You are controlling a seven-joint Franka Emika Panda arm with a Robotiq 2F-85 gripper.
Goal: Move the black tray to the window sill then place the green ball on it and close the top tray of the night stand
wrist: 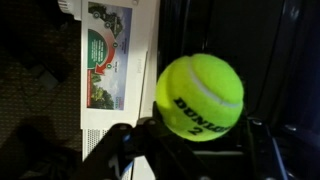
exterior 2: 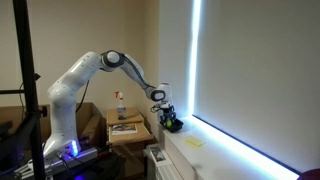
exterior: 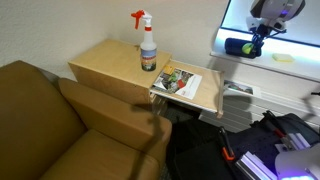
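Note:
The spot for the ball is below my gripper, to the right in the wrist view, so my gripper should move over the black tray's middle (exterior: 238, 46) (wrist: 250, 60) and down to release the ball.
My gripper (exterior: 257, 42) hangs over the bright white window sill (exterior: 300, 62), shut on the green ball (wrist: 200, 97), a yellow-green tennis ball. In the wrist view the ball sits between the two dark fingers (wrist: 132, 145), and dark tray surface shows behind it. The black tray (exterior: 234, 46) rests on the sill right under the gripper, and it also shows in an exterior view as the black tray (exterior 2: 174, 126) below my gripper (exterior 2: 165, 113). The night stand (exterior: 105, 65) has its top tray (exterior: 190, 90) pulled out, with colourful papers (wrist: 108, 52) inside.
A spray bottle (exterior: 147, 45) stands on the night stand's top. A brown sofa (exterior: 50, 125) fills the near side beside it. A flat pale yellow-green object (exterior: 283, 58) lies on the sill past the tray. Dark bags and gear (exterior: 270, 145) lie on the floor below the sill.

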